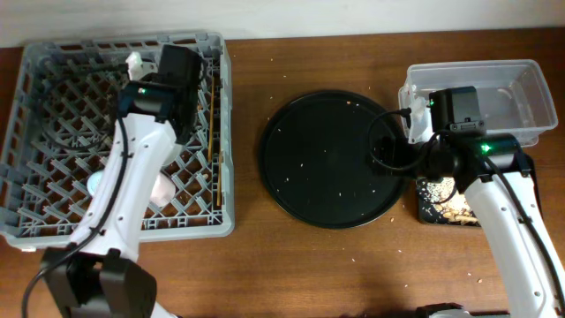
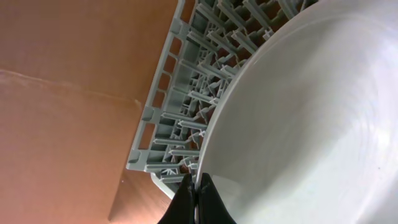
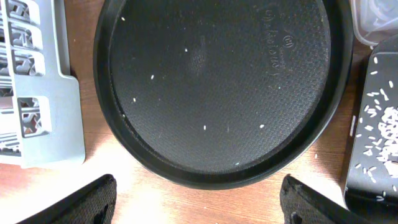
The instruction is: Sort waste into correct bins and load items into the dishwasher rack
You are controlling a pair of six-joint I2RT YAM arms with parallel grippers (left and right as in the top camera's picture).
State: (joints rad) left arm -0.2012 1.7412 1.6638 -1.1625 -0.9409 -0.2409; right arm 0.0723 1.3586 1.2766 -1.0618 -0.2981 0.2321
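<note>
My left gripper is above the rack's wires beside the chopsticks, so next it needs to go down, set the plate (image 2: 311, 112) among those wires and let go of the plate's rim.
My left gripper (image 2: 196, 186) is shut on the rim of the pale grey-white plate (image 2: 311, 112) and holds it on edge over the grey dishwasher rack (image 2: 180, 118). In the overhead view the left arm reaches over the rack (image 1: 26, 132). The chopsticks (image 1: 213, 132) lie along the rack's right side. A pink cup (image 1: 164, 189) and a light-blue cup (image 1: 95, 184) sit in the rack. My right gripper (image 3: 199, 202) is open and empty, high over the front edge of the round black tray (image 3: 124, 149). The yellow bowl is not visible.
The clear tub (image 1: 530, 79) stands at the back right. The shallow black tray (image 1: 424, 208) in front of it holds crumbs; it also shows in the right wrist view (image 3: 373, 124). White crumbs dot the round black tray (image 1: 274, 168) and the wooden table.
</note>
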